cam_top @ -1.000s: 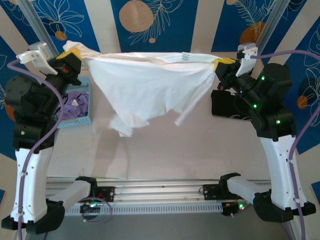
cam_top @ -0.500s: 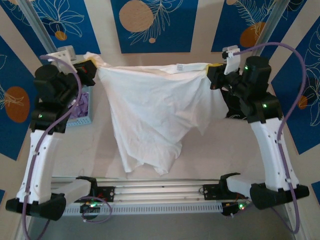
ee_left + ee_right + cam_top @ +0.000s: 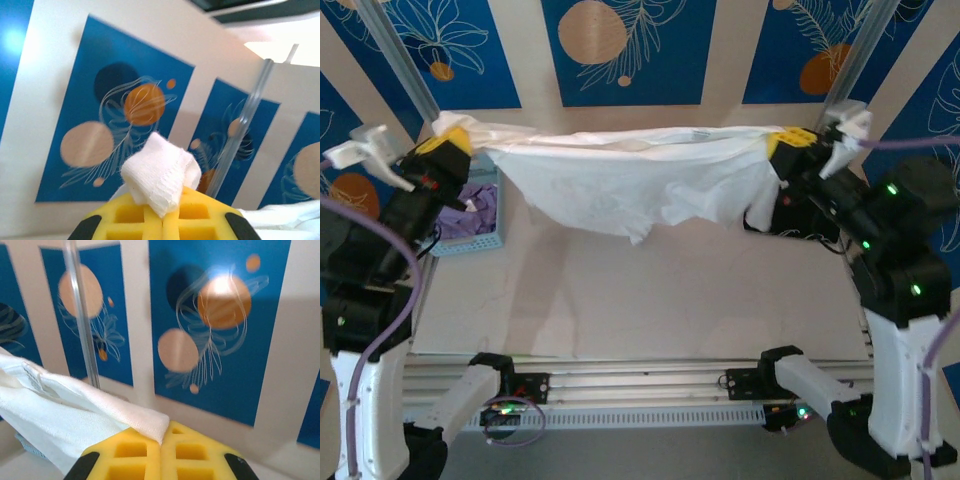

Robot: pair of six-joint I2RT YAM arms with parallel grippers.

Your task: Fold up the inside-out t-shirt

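My left gripper swings its t-shirt corner outward and down onto the table's far part next and releases the corner, as the t-shirt hangs in midair.
The white t-shirt (image 3: 620, 175) hangs stretched in the air between both arms, above the far half of the table, its lower edge ragged and bunched. My left gripper (image 3: 453, 147) is shut on its left end; a wad of white cloth (image 3: 160, 172) sticks up from between the yellow pads (image 3: 130, 215). My right gripper (image 3: 787, 140) is shut on the right end, where a hemmed edge (image 3: 125, 412) with a small label (image 3: 32, 376) runs off to the left from the closed yellow pads (image 3: 195, 450).
A blue basket (image 3: 475, 215) holding a lavender garment (image 3: 470, 205) stands at the table's left edge under the left arm. A black garment (image 3: 790, 215) lies at the right edge behind the right arm. The pale tabletop (image 3: 640, 300) spreads below the shirt.
Both arms swung outward and the shirt, which hung low toward the near edge half a second ago, has been pulled up and taut into a shallow horizontal band.
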